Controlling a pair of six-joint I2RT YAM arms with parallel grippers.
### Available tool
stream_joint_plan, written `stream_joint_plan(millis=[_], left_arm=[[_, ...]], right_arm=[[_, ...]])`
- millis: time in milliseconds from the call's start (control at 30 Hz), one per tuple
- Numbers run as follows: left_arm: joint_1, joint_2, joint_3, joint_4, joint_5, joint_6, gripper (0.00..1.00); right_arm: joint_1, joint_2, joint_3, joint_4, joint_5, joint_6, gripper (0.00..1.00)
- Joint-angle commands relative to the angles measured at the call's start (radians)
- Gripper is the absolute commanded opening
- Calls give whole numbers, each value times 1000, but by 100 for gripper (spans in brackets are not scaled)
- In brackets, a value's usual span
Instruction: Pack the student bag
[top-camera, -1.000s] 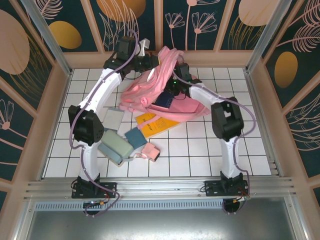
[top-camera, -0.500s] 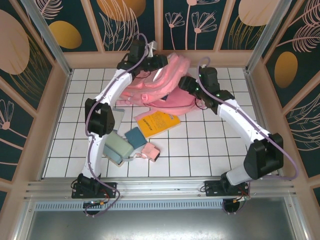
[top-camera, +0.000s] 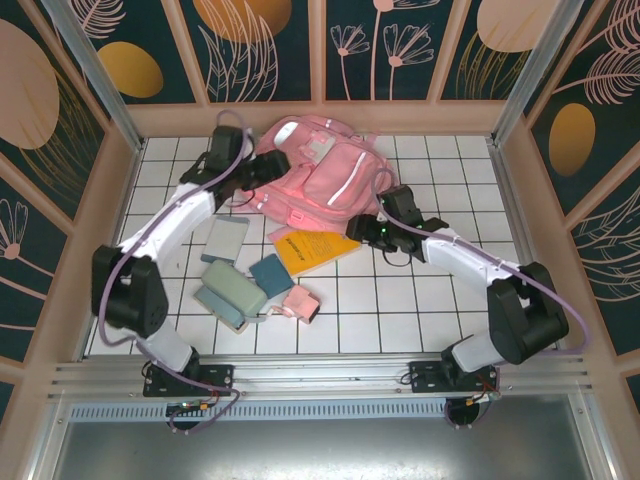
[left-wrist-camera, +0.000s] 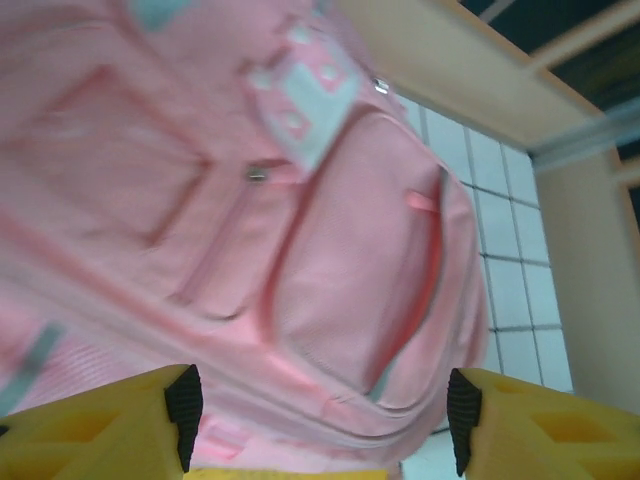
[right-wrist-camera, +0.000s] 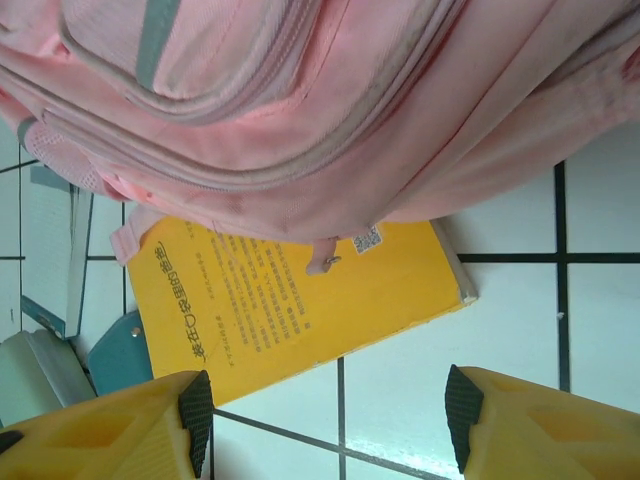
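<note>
My right gripper is open and needs to move down toward the tiles next, with its fingers around the yellow book's exposed side edge (top-camera: 359, 246), because the bag (top-camera: 325, 180) covers the book's far edge.
The student bag (top-camera: 325, 180), a large pink backpack with silvery strips, lies flat at the back of the tiled table, front pockets up. My left gripper (top-camera: 266, 178) hangs open at its left side; in the left wrist view the left gripper (left-wrist-camera: 322, 430) has the bag's (left-wrist-camera: 330, 250) front pocket beyond its fingers, nothing gripped. My right gripper (top-camera: 362, 228) stands open just in front of the bag's right corner. In the right wrist view the right gripper (right-wrist-camera: 328, 415) hovers over bare tile and the corner of a yellow book (right-wrist-camera: 300, 300), whose far edge lies under the bag (right-wrist-camera: 300, 100).
In front of the bag lie the yellow book (top-camera: 315, 248), a grey case (top-camera: 225, 238), a teal pouch (top-camera: 270, 272), a grey-green case (top-camera: 230, 290) and a small pink pouch (top-camera: 300, 303). Wooden walls (top-camera: 320, 118) close in the table.
The bag, held up bunched a second ago, now lies flat with its front up. My left gripper has opened and let go of it. The right arm has drawn back toward the front.
</note>
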Motion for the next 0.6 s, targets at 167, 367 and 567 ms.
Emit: stream_joint_plan(millis=[167,367,567], left_arm=[[46,34,-294,201,-22,-115,64],[49,126,-333,302,15,-176,62],[48,206,-359,404,70,-230,58]], right_arm=[[-19,143,-37,156,-40,6,65],[-36,225,-51,215,-62,-40,64],[-61,297,-64,336,-194,10,60]])
